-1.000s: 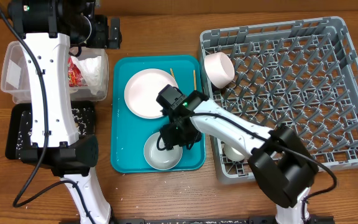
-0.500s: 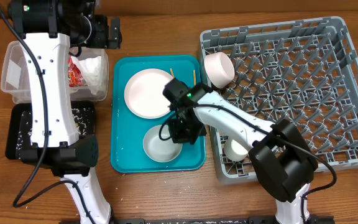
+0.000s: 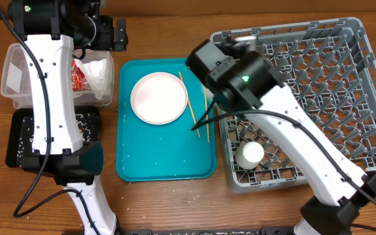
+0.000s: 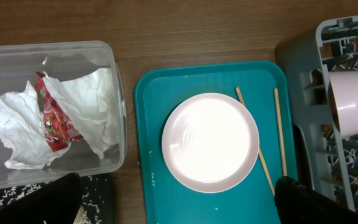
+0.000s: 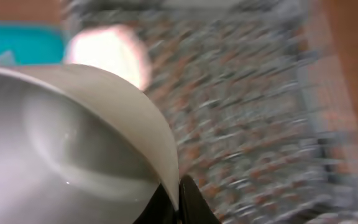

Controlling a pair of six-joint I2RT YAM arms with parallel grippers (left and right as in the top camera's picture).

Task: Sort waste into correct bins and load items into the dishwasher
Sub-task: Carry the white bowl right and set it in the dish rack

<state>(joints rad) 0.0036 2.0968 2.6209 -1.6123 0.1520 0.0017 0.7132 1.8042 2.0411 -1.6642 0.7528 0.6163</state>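
Note:
My right gripper brings the pale grey-green bowl down onto the empty dishwasher rack wires (image 3: 294, 69) (image 5: 202, 99) beside the small pink bowl next, then opens.
My right gripper (image 5: 180, 202) is shut on the rim of the pale grey-green bowl (image 5: 73, 143), which fills the blurred right wrist view above the grey dishwasher rack (image 5: 247, 124). In the overhead view the right arm (image 3: 240, 78) hides that bowl over the rack's (image 3: 318, 85) left side. The small pink bowl (image 4: 352, 102) lies in the rack's corner and a white cup (image 3: 249, 153) stands near its front. The pink-white plate (image 3: 158, 98) and two chopsticks (image 3: 206, 114) lie on the teal tray. My left gripper (image 4: 179, 208) hangs open high above the tray.
The teal tray (image 3: 165, 163) sits between the bins and the rack. The clear tub (image 3: 15, 78) holds white napkins (image 4: 86, 106) and the red wrapper (image 4: 53, 118). Just below it, the black tray (image 3: 18, 140) holds scattered rice. The left arm (image 3: 51, 98) stretches over both bins.
The right gripper shut on the grey-green bowl's rim, lifted it off the teal tray and swung up and right over the rack. The left arm stayed still.

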